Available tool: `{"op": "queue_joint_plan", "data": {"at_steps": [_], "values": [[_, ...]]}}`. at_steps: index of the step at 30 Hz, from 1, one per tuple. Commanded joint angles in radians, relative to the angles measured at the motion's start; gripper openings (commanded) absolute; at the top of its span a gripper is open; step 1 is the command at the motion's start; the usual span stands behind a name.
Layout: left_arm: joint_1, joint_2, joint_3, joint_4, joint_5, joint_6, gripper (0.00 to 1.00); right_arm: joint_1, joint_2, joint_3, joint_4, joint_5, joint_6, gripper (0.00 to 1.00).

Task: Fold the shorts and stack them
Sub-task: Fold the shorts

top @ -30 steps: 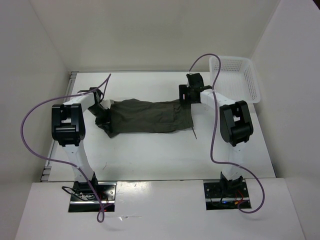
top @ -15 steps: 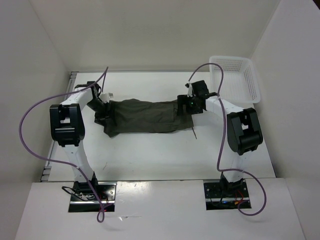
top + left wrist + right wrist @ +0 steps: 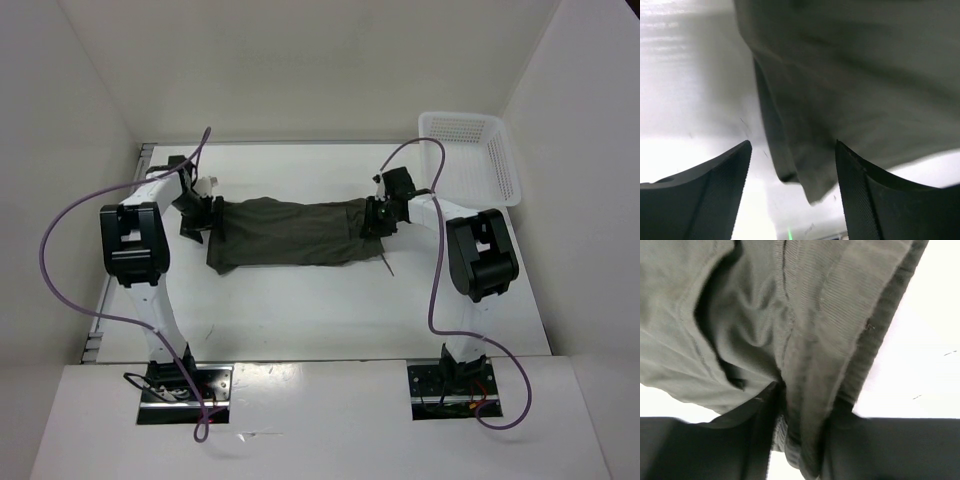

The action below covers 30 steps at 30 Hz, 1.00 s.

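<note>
My left gripper is open and empty just above the cloth, so it will move down a little onto the end edge of the shorts beside the shorts' corner and close.
The dark olive shorts [image 3: 290, 232] lie folded in a long strip across the middle of the table, with the drawstring [image 3: 388, 265] trailing off the right end. At the strip's left end my left gripper [image 3: 203, 216] stands open. In the left wrist view a corner of the shorts [image 3: 805, 165] lies below the fingers [image 3: 715, 190] without being pinched. My right gripper [image 3: 376, 222] is at the right end. The right wrist view shows it shut on a bunched fold of the ribbed waistband [image 3: 805, 390] of the shorts [image 3: 755, 315].
A white mesh basket [image 3: 470, 155] stands at the back right corner. White walls close in the table on the left, back and right. Purple cables loop above both arms.
The left gripper has opened and let go of the left end of the shorts, shifting slightly toward the back. The right gripper has come down onto the waistband end and closed on it.
</note>
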Motion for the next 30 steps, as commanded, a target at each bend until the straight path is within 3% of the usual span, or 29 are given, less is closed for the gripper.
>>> {"op": "queue_joint_plan", "data": {"at_steps": [1, 3, 5, 6, 7, 9, 12, 14, 15, 18, 19, 20, 22, 26, 30], "values": [[0.008, 0.036, -0.032, 0.035, -0.064, 0.004, 0.76, -0.001, 0.016, -0.012, 0.035, 0.013, 0.047, 0.3], [0.008, 0.059, -0.042, 0.048, -0.095, 0.004, 0.76, -0.001, 0.016, -0.012, 0.035, 0.022, 0.047, 0.17], [0.008, 0.072, -0.042, 0.059, -0.108, 0.004, 0.76, -0.001, 0.016, -0.021, 0.035, 0.053, 0.047, 0.14], [0.008, 0.085, -0.042, 0.059, -0.109, 0.004, 0.76, -0.001, 0.016, -0.021, 0.035, 0.053, 0.047, 0.21], [0.008, 0.085, -0.042, 0.068, -0.098, 0.004, 0.76, -0.001, 0.016, -0.021, 0.035, 0.053, 0.038, 0.37], [0.008, 0.106, -0.031, 0.068, -0.073, 0.004, 0.75, -0.001, 0.016, -0.03, 0.035, 0.053, 0.038, 0.79], [0.008, 0.126, -0.031, 0.058, -0.011, 0.004, 0.62, -0.001, -0.004, -0.04, 0.035, 0.063, 0.028, 0.83], [0.008, 0.137, -0.031, 0.058, 0.022, 0.004, 0.46, -0.001, -0.004, -0.04, 0.044, 0.111, 0.028, 0.83], [0.008, 0.137, -0.031, 0.047, 0.034, 0.004, 0.41, -0.001, -0.004, -0.04, 0.044, 0.125, 0.028, 0.8], [0.008, 0.161, -0.031, 0.038, 0.08, 0.004, 0.23, -0.001, 0.006, -0.04, 0.044, 0.134, 0.016, 0.57], [-0.001, 0.161, -0.031, 0.038, 0.08, 0.004, 0.2, -0.001, 0.016, -0.04, 0.044, 0.134, 0.016, 0.44], [-0.001, 0.161, -0.031, 0.038, 0.104, 0.004, 0.17, -0.001, 0.016, -0.029, 0.044, 0.134, 0.027, 0.2], [-0.014, 0.171, -0.031, 0.038, 0.12, 0.004, 0.1, -0.001, 0.016, -0.029, 0.044, 0.134, 0.015, 0.0], [-0.034, 0.171, -0.013, 0.029, 0.181, 0.004, 0.0, -0.001, -0.03, 0.008, 0.012, 0.22, 0.004, 0.0], [-0.08, 0.161, 0.026, 0.029, 0.227, 0.004, 0.0, -0.001, -0.111, 0.077, -0.063, 0.31, -0.08, 0.0]]}}
